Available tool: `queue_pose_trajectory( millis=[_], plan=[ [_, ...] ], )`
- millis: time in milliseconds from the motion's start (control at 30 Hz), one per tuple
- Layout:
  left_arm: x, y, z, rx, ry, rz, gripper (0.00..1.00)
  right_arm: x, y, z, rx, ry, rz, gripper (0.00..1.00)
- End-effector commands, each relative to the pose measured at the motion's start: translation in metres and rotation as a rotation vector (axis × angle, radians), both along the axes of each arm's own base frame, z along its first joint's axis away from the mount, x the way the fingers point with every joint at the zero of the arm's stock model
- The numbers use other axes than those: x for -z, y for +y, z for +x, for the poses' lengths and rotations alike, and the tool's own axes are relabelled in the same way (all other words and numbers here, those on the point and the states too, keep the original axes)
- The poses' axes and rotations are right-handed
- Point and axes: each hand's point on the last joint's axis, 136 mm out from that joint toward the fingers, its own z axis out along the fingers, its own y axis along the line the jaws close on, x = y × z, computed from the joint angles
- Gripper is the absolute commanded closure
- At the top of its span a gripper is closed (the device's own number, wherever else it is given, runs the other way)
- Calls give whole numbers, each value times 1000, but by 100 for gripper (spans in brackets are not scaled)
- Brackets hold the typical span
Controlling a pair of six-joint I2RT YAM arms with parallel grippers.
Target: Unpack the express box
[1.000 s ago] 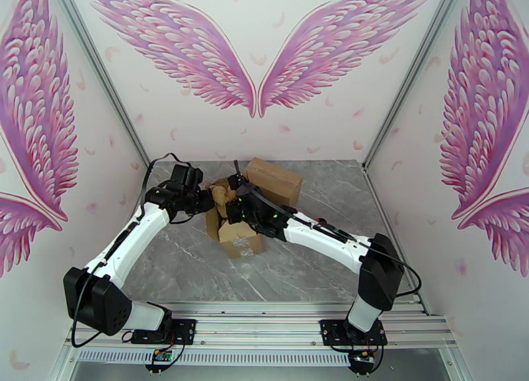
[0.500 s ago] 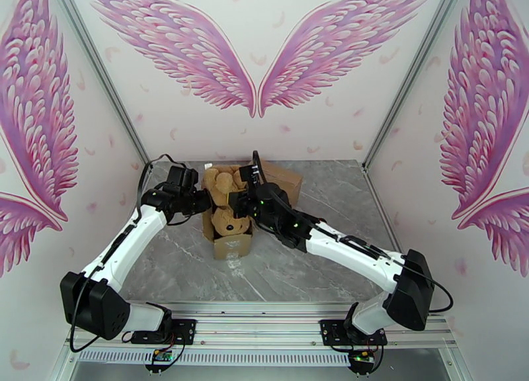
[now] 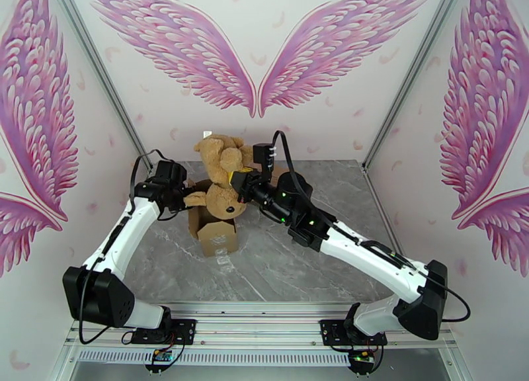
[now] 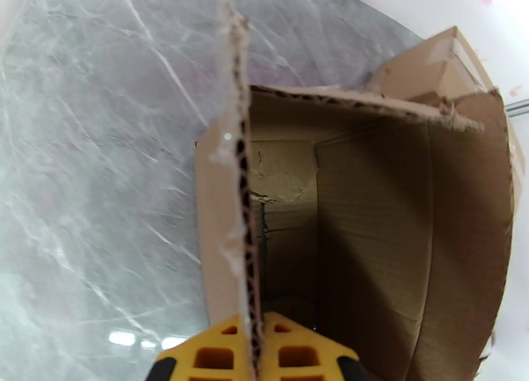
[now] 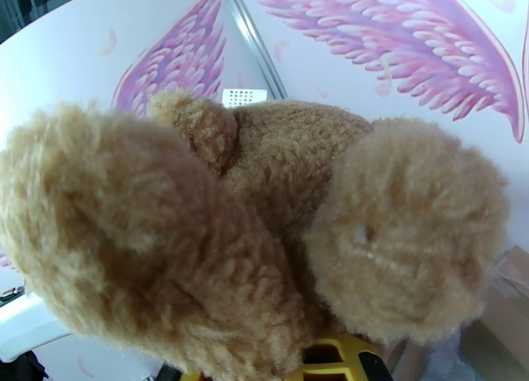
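Note:
The bear (image 3: 221, 170) will go aside from the express box next, carried by my right gripper. My right gripper will then lower it and release it.
The express box (image 3: 215, 235), open brown cardboard, stands on the grey marble table. My left gripper (image 3: 183, 198) is shut on its left flap. In the left wrist view, the yellow fingers (image 4: 215, 357) pinch the flap's edge (image 4: 239, 177), and the box's inside (image 4: 370, 243) looks bare. A tan teddy bear (image 3: 221, 170) hangs head-down above the box, clear of its opening. My right gripper (image 3: 242, 180) is shut on the bear from the right. In the right wrist view the bear's fur (image 5: 264, 197) is close up, above a yellow fingertip (image 5: 337, 361).
A second cardboard box (image 4: 430, 71) sits to the right of the open one and a little further back, largely covered by my right arm in the top view. Bits of clear tape (image 3: 227, 262) lie in front of the box. Winged walls close in the table on three sides.
My right gripper has lifted the teddy bear up out of the box. The box and my left gripper have shifted a little to the left.

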Motion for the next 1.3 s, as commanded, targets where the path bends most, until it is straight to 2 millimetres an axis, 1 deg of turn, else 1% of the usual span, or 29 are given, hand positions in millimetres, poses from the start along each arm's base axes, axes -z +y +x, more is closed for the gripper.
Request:
queue_pose_trajectory(
  millis=[0, 33, 100, 167, 267, 367, 467, 533, 600, 633, 767, 867, 933, 1000, 1067, 1100, 1167, 1200, 1233, 1267],
  plan=[
    [-11, 12, -3, 117, 34, 73, 100, -38, -42, 7, 101, -24, 28, 100],
    [-13, 16, -1, 128, 37, 82, 100, -32, -48, 14, 119, -3, 5, 100],
    [-17, 23, 1, 141, 33, 105, 100, -13, -57, 28, 156, 56, -42, 100],
    [-25, 30, 5, 137, 8, 122, 100, 18, -60, 43, 175, 131, -98, 100],
    [-29, 39, 10, 138, -26, 164, 100, 69, -55, 59, 178, 238, -180, 100],
    [-25, 55, 13, 134, -4, 205, 99, 114, -43, 69, 161, 322, -259, 100],
    [-23, 72, 15, 96, 4, 203, 99, 151, -28, 75, 139, 381, -275, 100],
    [-23, 78, 17, 89, -9, 211, 98, 177, -18, 80, 130, 425, -287, 100],
    [-20, 82, 19, 100, -13, 236, 97, 199, 1, 83, 84, 469, -300, 100],
    [-19, 85, 20, 96, -14, 258, 96, 209, 15, 83, 50, 483, -312, 100],
    [-12, 94, 22, 87, -16, 308, 93, 241, 58, 85, -30, 526, -325, 100],
    [-12, 99, 22, 75, -19, 342, 88, 270, 73, 98, -18, 582, -321, 100],
    [-15, 105, 23, 56, -26, 367, 84, 285, 82, 106, -14, 600, -328, 100],
    [-21, 110, 24, 29, -41, 391, 78, 293, 93, 110, -41, 604, -325, 100],
    [-25, 112, 24, 18, -54, 401, 76, 293, 105, 109, -73, 586, -325, 100],
    [-27, 112, 24, 12, -61, 401, 72, 291, 111, 108, -96, 572, -320, 100],
    [-31, 113, 25, 1, -74, 401, 62, 292, 115, 107, -112, 573, -328, 100],
    [-34, 113, 25, -7, -82, 401, 57, 293, 115, 108, -109, 572, -341, 92],
    [-37, 114, 25, -14, -91, 404, 54, 293, 112, 108, -102, 573, -360, 81],
    [-42, 115, 25, -28, -105, 410, 50, 295, 108, 108, -85, 574, -387, 67]
  ],
)
